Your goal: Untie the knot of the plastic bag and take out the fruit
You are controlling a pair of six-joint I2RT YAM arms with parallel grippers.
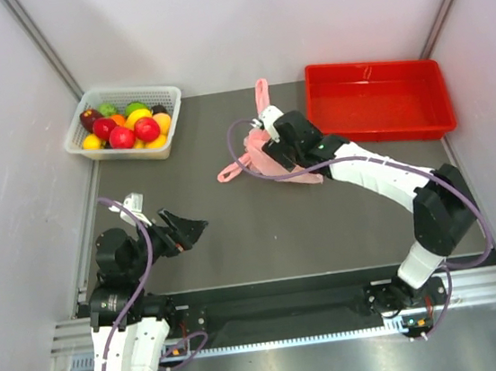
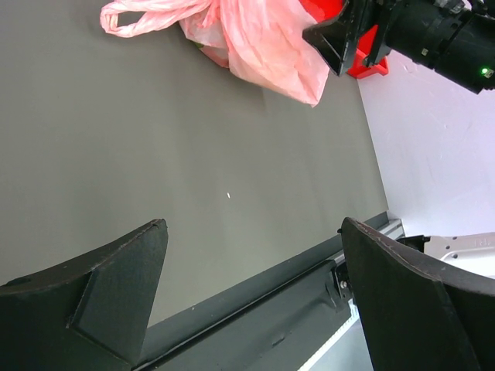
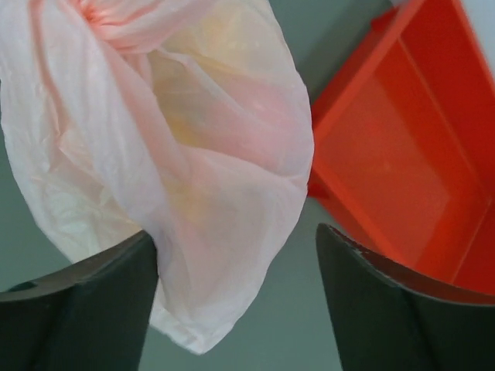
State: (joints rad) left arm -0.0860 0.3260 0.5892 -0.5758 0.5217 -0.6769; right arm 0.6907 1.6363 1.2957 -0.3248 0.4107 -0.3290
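The bag's lower corner is between the right gripper's fingers, so the right gripper will rise toward the loop, then lower onto film [image 1: 255, 144] [image 3: 116, 37] beside the knot.
The pink plastic bag [image 1: 252, 156] lies on the dark table, one handle strip pointing back and one loop to the left. My right gripper [image 1: 271, 151] is open, right above the bag. In the right wrist view the bag [image 3: 193, 154] hangs between and above my open right gripper [image 3: 236, 236], its lower corner between the fingers. A tight gather of pink film, the knot [image 3: 99, 14], shows at the top edge. Fruit shows only as a faint yellow patch [image 3: 189, 100] through the film. My left gripper [image 1: 190, 231] is open and empty, well short of the bag [image 2: 255, 46].
A white basket [image 1: 121, 98] with a pile of red, yellow and green fruits stands at the back left. A red tray [image 1: 377, 97] stands at the back right, close to the bag; it also shows in the right wrist view [image 3: 402, 139]. White walls surround the table.
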